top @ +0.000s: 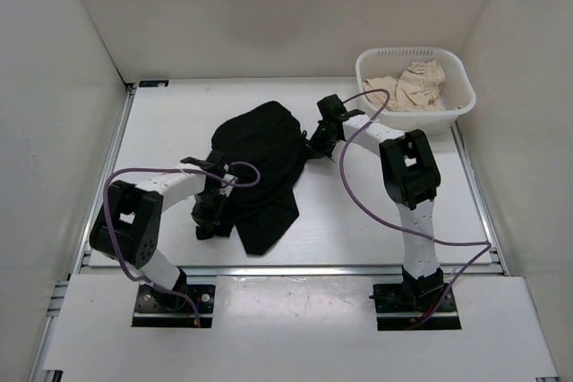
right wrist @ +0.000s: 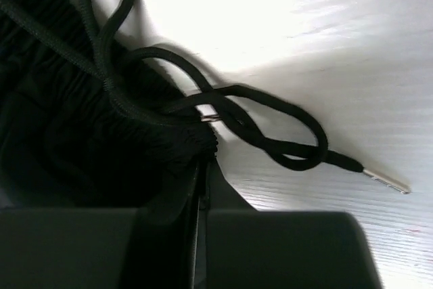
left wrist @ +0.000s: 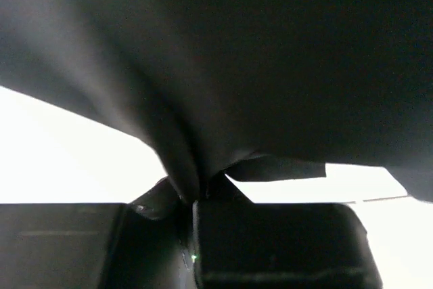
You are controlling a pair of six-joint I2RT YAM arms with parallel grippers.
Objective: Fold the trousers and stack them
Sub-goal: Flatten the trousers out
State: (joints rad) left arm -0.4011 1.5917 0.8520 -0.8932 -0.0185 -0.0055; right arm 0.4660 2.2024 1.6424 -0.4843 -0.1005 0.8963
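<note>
My left gripper pulls outward and to its left in the top view next, straightens the crumpled trousers and releases them, since bare tabletop lies there.
The black trousers [top: 260, 167] lie crumpled in the middle of the white table. My left gripper [top: 208, 212] is at their near-left edge, shut on a pinch of the black fabric [left wrist: 203, 99], which rises from the jaws and fills the left wrist view. My right gripper [top: 315, 142] is at their far-right edge, shut on the gathered elastic waistband [right wrist: 135, 133]. The black drawstring [right wrist: 270, 126] with a metal tip loops over the table beside it.
A white basket [top: 458, 78] stands at the back right with a beige cloth garment [top: 414, 85] in it. White walls close in the table on the left, back and right. Purple cables hang off both arms.
</note>
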